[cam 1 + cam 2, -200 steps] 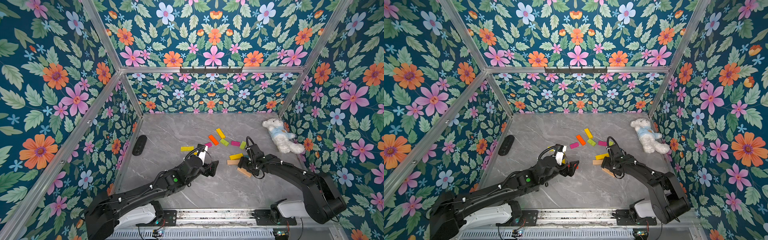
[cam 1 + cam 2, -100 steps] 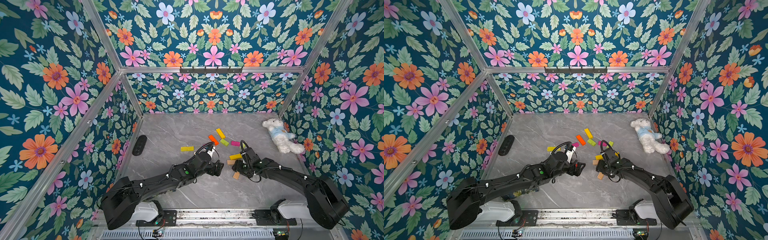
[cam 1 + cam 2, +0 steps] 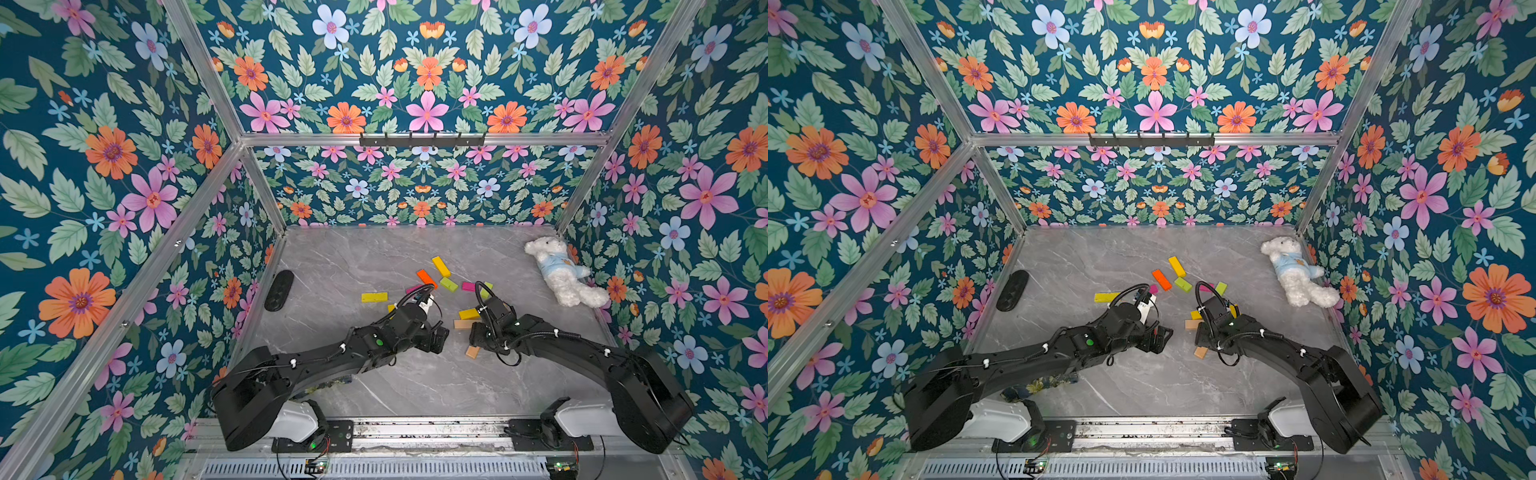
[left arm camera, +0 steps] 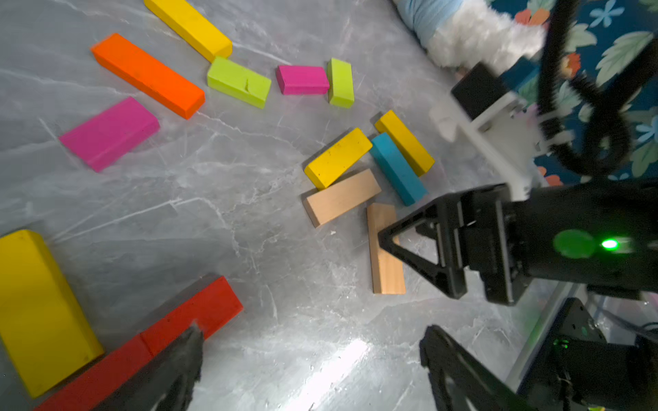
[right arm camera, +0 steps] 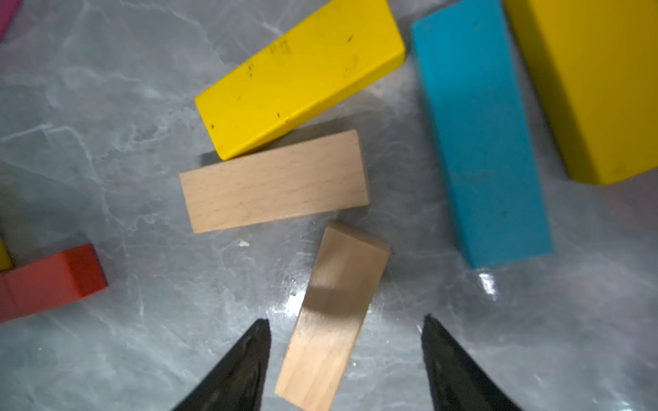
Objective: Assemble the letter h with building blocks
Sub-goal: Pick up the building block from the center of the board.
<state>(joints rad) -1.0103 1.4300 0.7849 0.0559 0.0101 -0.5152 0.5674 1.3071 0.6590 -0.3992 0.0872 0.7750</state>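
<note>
Both long sides of the near plain wood block (image 3: 473,352) (image 4: 386,265) are free, so next my left gripper will go across the tabletop toward the right gripper and come down with its fingers on both sides of that block.
Building blocks lie scattered on the grey marble table (image 3: 332,257). At the back are a yellow bar (image 3: 374,297), an orange bar (image 3: 427,277), lime and magenta pieces. My right gripper (image 5: 345,322) is open, low over a plain wood block (image 5: 338,313) that lies between its fingers, with gaps on both sides. Beyond it lie another plain wood block (image 5: 274,181), a yellow block (image 5: 299,74) and a blue block (image 5: 480,142). My left gripper (image 4: 309,341) is open over bare table, with red bars (image 4: 192,313) by one finger. In both top views the grippers (image 3: 438,338) (image 3: 1202,338) face each other.
A white plush bear (image 3: 561,270) lies at the back right by the wall. A black oval object (image 3: 279,290) sits against the left wall. Floral walls close in three sides, and a metal rail (image 3: 415,432) runs along the front.
The right gripper has moved left and nearer the front, and the plain wood block under it has shifted left with it. The left arm has reached further toward the middle.
</note>
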